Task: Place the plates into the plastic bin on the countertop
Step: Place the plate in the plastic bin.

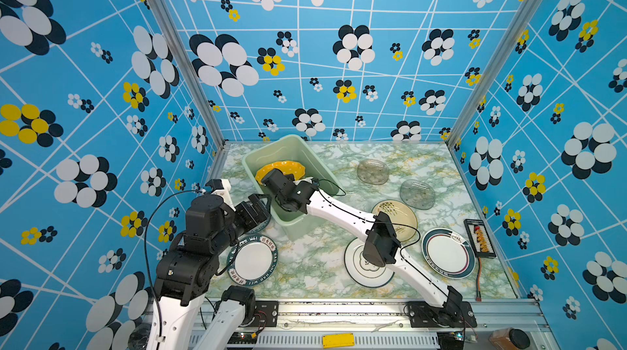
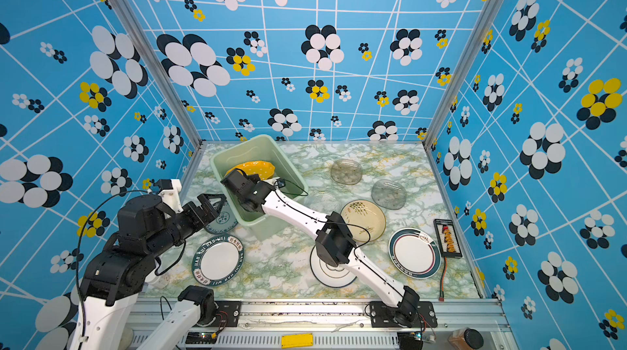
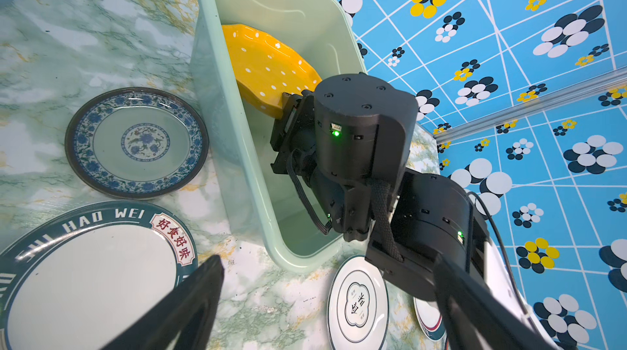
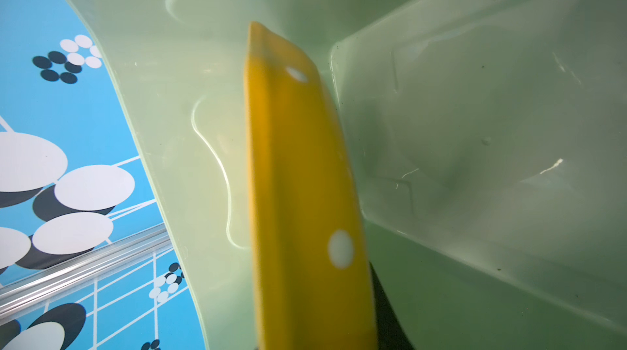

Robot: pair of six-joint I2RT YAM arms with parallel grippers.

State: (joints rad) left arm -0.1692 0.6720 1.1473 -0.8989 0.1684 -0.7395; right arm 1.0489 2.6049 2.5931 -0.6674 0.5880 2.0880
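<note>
Next, my right gripper lowers farther down toward the bin's bottom and releases the plate's edge, since the yellow white-dotted plate (image 1: 283, 167) already hangs within the bin's sides.
The mint-green plastic bin (image 1: 294, 150) (image 2: 258, 150) (image 3: 217, 59) stands at the back left of the countertop (image 1: 315, 256). My right gripper (image 1: 267, 178) (image 3: 287, 107) reaches into it, shut on the edge of a yellow white-dotted plate (image 1: 283, 167) (image 2: 253, 167) (image 3: 268, 63) (image 4: 298, 178) that tilts against the bin's wall. My left gripper (image 2: 211, 203) (image 3: 329, 263) hangs open and empty beside the bin's near left corner, above a small blue-patterned plate (image 2: 222, 223) (image 3: 135, 143). A white dark-rimmed plate (image 1: 252, 260) (image 3: 84, 280) lies just in front.
On the countertop lie a white plate (image 1: 358, 272) under the right arm, another dark-rimmed plate (image 1: 448, 253), a cream plate (image 1: 400, 214) and two clear glass plates (image 1: 373, 171) (image 1: 417, 193). A black connector rack (image 1: 480, 238) sits at the right edge. Blue flowered walls close three sides.
</note>
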